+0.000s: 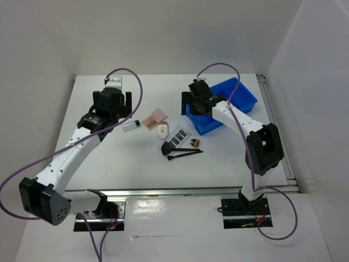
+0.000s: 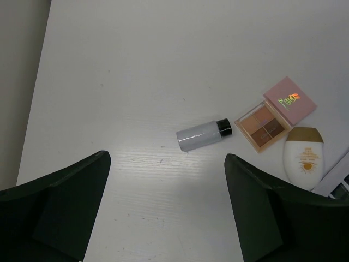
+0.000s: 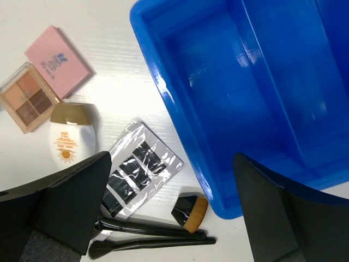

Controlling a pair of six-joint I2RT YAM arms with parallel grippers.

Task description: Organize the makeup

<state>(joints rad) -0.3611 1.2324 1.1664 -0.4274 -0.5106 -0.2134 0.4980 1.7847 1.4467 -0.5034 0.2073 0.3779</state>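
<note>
I will next move my right gripper from the bin's edge toward the compacts, back and down, and put its fingers around the white tube's sides [image 1: 162, 131] [image 3: 72, 138], because the tan compact is crowding the tube's cap.
The makeup lies mid-table: a clear vial [image 1: 130, 126] [image 2: 204, 135], a pink and tan compact [image 1: 150, 122] [image 2: 263, 126] [image 3: 27, 97], a white tube [image 1: 162, 131] [image 2: 303, 158] [image 3: 71, 141], a flat clear packet with black patches [image 1: 178, 136] [image 3: 139, 166] and black brushes [image 1: 185, 153] [image 3: 152, 233]. My left gripper [image 1: 116, 106] [image 2: 167, 158] is open and empty, above the table just left of the vial. My right gripper [image 1: 197, 103] [image 3: 172, 158] is open and empty, over the bin's left edge and the packet.
The blue plastic bin [image 1: 245, 87] [image 3: 161, 93] stands at the back right, and the part of its inside that shows holds nothing. A short tan-tipped brush [image 1: 195, 143] [image 3: 191, 211] lies against its near corner. White walls enclose the table on three sides.
</note>
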